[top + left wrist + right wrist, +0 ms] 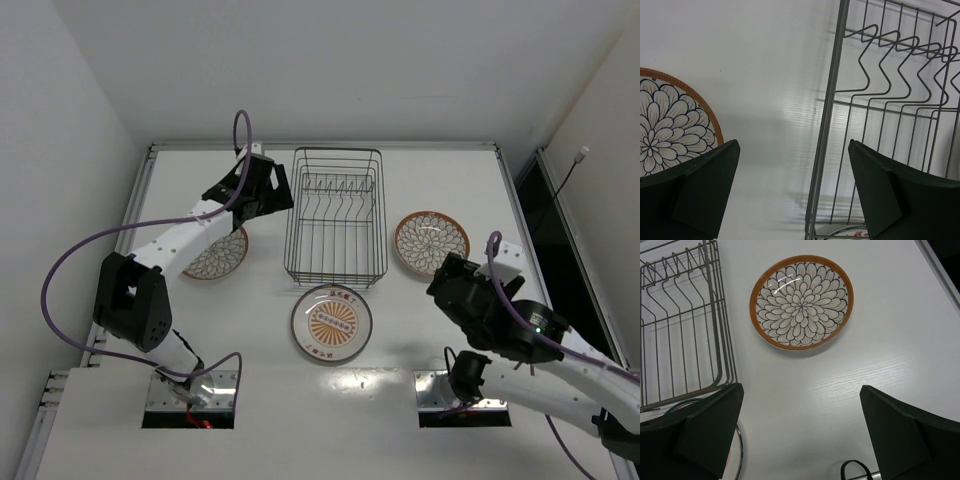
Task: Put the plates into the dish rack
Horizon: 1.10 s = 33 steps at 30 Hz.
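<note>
I should lower and tilt my right gripper onto the petal plate's near rim [833,333], where open tabletop away from the rack leaves room.
The empty dark wire dish rack [290,222] stands at the table's middle back. One petal plate [222,258] lies flat to its left, partly under my left arm. A second petal plate [431,242] lies flat to its right. The sunburst plate [332,322] lies flat in front of the rack. My left gripper [276,200] is open and empty above the rack's left rim [830,115], with the left plate [670,125] beside it. My right gripper [446,282] is open and empty, hovering in front of the right plate [801,301], with the rack's corner [715,330] at its left.
A raised rail runs along the table's left, back and right edges [520,200]. The arm bases sit in cut-outs at the near edge [190,400]. A black cable loop [855,470] shows near the right gripper.
</note>
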### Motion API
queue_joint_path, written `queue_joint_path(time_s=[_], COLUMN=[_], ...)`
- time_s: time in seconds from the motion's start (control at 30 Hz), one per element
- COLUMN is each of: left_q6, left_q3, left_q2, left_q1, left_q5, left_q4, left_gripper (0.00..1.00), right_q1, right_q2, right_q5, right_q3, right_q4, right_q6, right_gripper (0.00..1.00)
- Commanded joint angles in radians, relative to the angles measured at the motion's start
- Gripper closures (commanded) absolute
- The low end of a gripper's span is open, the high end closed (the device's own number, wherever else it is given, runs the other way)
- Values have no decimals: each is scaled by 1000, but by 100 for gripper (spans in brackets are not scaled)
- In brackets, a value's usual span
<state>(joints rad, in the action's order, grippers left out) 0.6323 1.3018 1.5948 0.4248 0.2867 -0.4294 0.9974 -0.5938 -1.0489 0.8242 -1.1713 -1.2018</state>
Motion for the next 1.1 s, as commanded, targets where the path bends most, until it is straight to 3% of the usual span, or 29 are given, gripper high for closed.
queue_joint_path(time_s=[0.0, 0.2, 0.33, 0.4, 0.53, 0.63, 0.67, 0.73, 0.8, 0.9, 1.07], left_q6=[-2, -11, -11, -11, -11, -20, -20, -20, -20, -20, -20], left_q3=[2, 2, 2, -7, -7, -7, -7, -7, -7, -7, -7], left_q2=[-19, -19, -19, -19, -10, 1, 1, 1, 1, 1, -9], left_q1=[-3, -3, -3, -3, -3, -3, -3, -3, -3, -3, -3], left_q5=[-3, -3, -3, -3, 6, 16, 16, 6, 6, 6, 6], left_q4=[31, 31, 31, 31, 31, 31, 31, 31, 31, 31, 31], left_gripper=[12, 12, 12, 12, 12, 12, 12, 12, 12, 12, 12], right_q1=[-5, -81, -235, -370, -623, -865, -996, -1112, -1216, -1296, -1407], right_q2=[-33, -309, -440, -454, -466, -446, -446, -474, -514, -577, -577], right_q5=[-56, 21, 177, 320, 600, 771, 911, 1115, 1206, 1347, 1435], right_q3=[24, 153, 208, 208, 179, 112, 68, 27, -23, -82, -191], right_q4=[137, 344, 481, 525, 598, 611, 631, 642, 667, 705, 821], right_q6=[98, 378, 524, 560, 570, 561, 561, 582, 582, 593, 555], right_gripper=[0, 0, 0, 0, 0, 0, 0, 0, 0, 0, 0])
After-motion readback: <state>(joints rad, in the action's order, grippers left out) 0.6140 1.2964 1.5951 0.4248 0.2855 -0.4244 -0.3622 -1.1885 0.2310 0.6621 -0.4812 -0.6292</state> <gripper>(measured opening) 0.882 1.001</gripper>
